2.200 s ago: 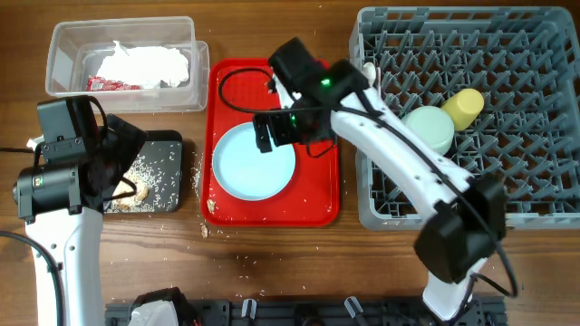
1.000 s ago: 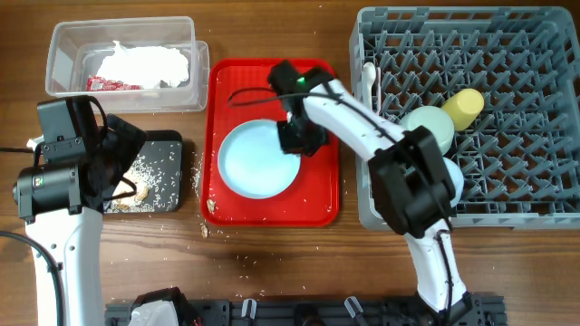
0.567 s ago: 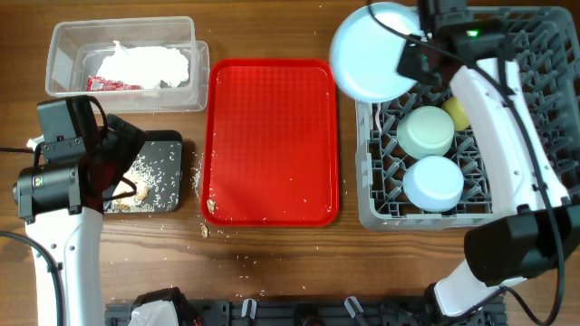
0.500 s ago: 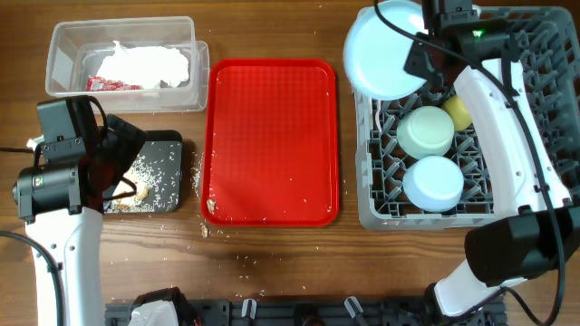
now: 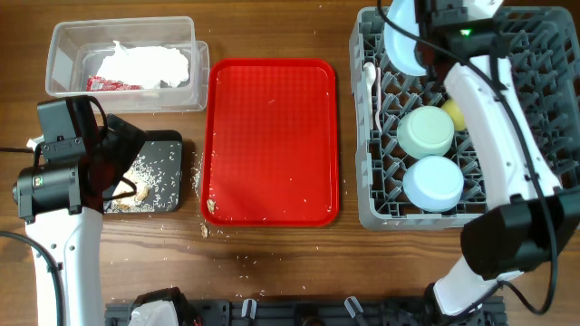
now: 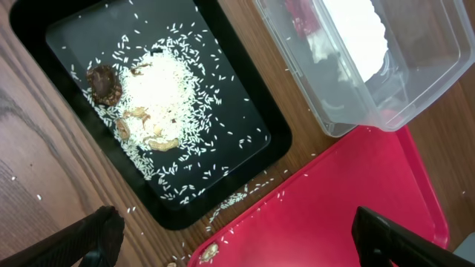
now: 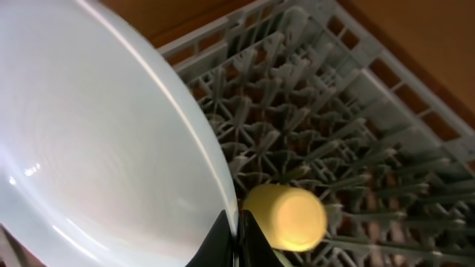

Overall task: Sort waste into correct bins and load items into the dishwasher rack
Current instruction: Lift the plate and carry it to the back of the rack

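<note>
Next, my right gripper lowers the tilted plate among the pegs at the rack's far corner by the spoon, which is free while the bowls sit nearer.
My right gripper (image 7: 236,227) is shut on the rim of the pale blue plate (image 7: 96,148). It holds the plate (image 5: 401,41) tilted on edge over the far-left corner of the grey dishwasher rack (image 5: 535,118). In the rack sit a mint-green bowl (image 5: 426,131), a light blue bowl (image 5: 433,184), a yellow cup (image 7: 286,217) and a white spoon (image 5: 373,86). My left gripper (image 6: 241,239) hangs open over the black tray (image 6: 223,126), which holds rice and brown scraps (image 6: 152,96). The clear tub (image 5: 63,54) holds white napkins (image 5: 145,65) and a red wrapper (image 5: 109,83).
The flat red tray (image 5: 272,140) lies between the bins and the rack, with a few crumbs on it. Crumbs (image 5: 207,229) are scattered on the wooden table near its front-left corner. The right arm stretches across the rack's middle.
My right gripper lifted the plate off the red tray and carried it to the rack's far-left corner, tipping it onto its edge. The left arm has not moved.
</note>
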